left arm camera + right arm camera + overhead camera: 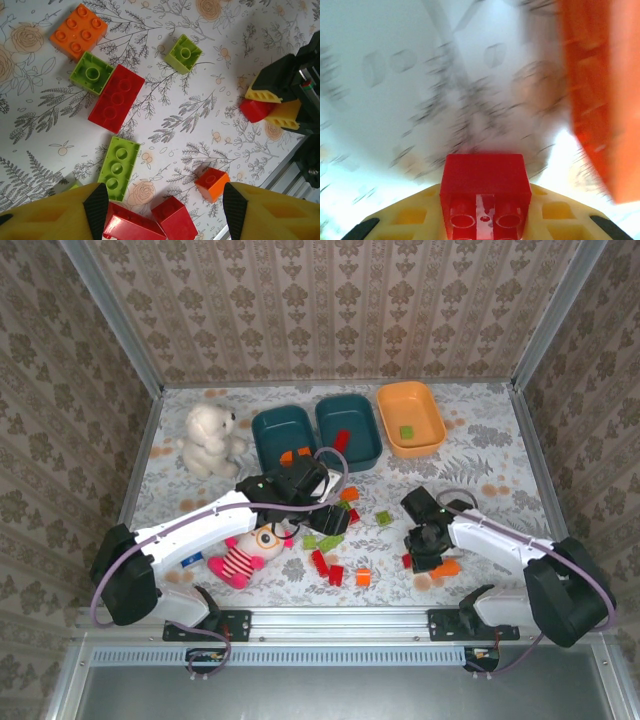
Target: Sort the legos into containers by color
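Note:
Next, my right gripper rises, reaches outward over the bottom of the middle teal bin (357, 440) and releases there, since that bin has a matching red brick.
My left gripper (165, 215) hangs open above loose legos: a red long brick (117, 98), a green three-stud brick (119, 161), a small orange brick (212, 183) and two red bricks (175, 216) between its fingers (95, 210). In the top view it (330, 515) is mid-table. My right gripper (420, 550) is shut on a red brick (485, 192), low over the table, with an orange brick (600, 95) beside it. Two teal bins (283, 420) (360, 410) and an orange bin (420, 400) stand at the back.
A white plush bear (210, 437) sits at the back left. A pink striped doll (245, 552) lies under the left arm. The orange bin holds a green brick (406, 432), the middle teal bin a red one (341, 440). More legos (363, 577) lie near the front rail.

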